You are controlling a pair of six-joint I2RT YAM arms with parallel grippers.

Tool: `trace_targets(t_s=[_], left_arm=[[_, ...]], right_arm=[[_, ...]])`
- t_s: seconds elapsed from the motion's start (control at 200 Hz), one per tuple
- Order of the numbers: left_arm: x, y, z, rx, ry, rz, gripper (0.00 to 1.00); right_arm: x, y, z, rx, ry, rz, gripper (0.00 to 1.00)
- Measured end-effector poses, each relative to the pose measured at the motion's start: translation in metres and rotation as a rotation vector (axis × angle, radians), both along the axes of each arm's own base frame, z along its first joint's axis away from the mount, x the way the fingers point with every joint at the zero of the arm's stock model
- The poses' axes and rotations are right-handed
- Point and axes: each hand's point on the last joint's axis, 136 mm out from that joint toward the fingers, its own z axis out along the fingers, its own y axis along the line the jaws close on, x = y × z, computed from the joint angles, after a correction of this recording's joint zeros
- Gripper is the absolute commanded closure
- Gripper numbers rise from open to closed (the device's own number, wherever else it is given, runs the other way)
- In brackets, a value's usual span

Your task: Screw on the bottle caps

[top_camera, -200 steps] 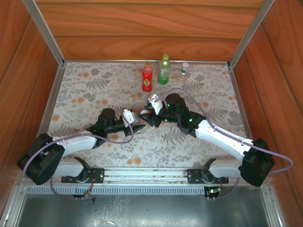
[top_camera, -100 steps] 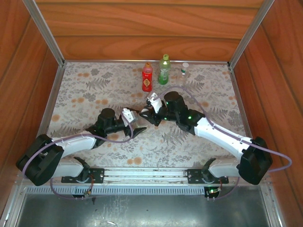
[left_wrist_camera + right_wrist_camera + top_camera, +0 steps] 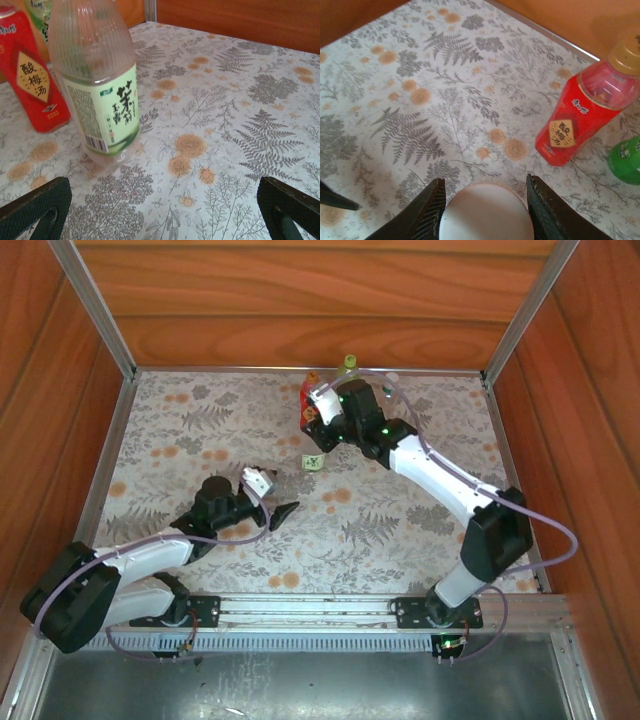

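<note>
The white cap is already on top of the labelled bottle, so I need to lower my right gripper gently, set the bottle's bottom on the cloth near the red bottle and let go of the cap.
My right gripper [image 3: 316, 430] is shut on a white bottle cap [image 3: 487, 215] that sits on top of the clear bottle with a green label [image 3: 97, 85]. That bottle [image 3: 312, 463] is upright beside the red bottle [image 3: 570, 120]. I cannot tell whether its base rests on the cloth or hangs just above it. The red bottle carries an orange cap [image 3: 627, 52]. The green bottle [image 3: 627, 160] stands next to it, topped by a yellow-green cap [image 3: 349, 362]. My left gripper [image 3: 278, 512] is open and holds nothing, its fingers [image 3: 37, 210] spread wide, short of the labelled bottle.
Another clear bottle with a white cap [image 3: 390, 380] stands at the back right of the row. The flowered cloth [image 3: 200, 430] covers the table. Wooden walls [image 3: 300, 300] and metal posts close in the back and sides.
My left gripper opened, let go of the labelled bottle and drew back. My right gripper carried the bottle by its cap from the table's middle a little further back, in front of the red bottle.
</note>
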Motion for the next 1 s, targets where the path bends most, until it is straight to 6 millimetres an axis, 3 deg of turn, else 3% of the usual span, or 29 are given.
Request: trace_targets(t_s=[0.205,0.395,0.565,0.66,0.799,0.884,1.004], left_arm=[[0.006,0.011,0.002,-0.012,0.000,0.054,0.00],[0.013,0.017,0.002,-0.012,0.001,0.091,0.00],[0.028,0.035,0.002,-0.020,0.011,0.162,0.00],[0.043,0.055,0.003,-0.031,0.023,0.243,0.00],[0.070,0.090,0.011,-0.037,0.005,0.404,0.00],[0.086,0.117,0.019,-0.029,-0.019,0.524,0.00],[0.100,0.164,0.028,-0.013,-0.044,0.705,0.00]], right_arm=[[0.013,-0.003,-0.029,-0.057,0.057,-0.007,0.55],[0.013,-0.001,-0.031,-0.060,0.053,0.008,0.30],[0.014,-0.003,-0.028,-0.071,0.032,0.001,0.16],[0.013,-0.007,-0.014,-0.060,0.001,-0.008,0.10],[0.009,-0.023,0.026,-0.007,-0.097,-0.051,0.04],[0.006,-0.044,0.042,0.029,-0.159,-0.094,0.03],[0.011,-0.084,0.039,0.041,-0.213,-0.196,0.02]])
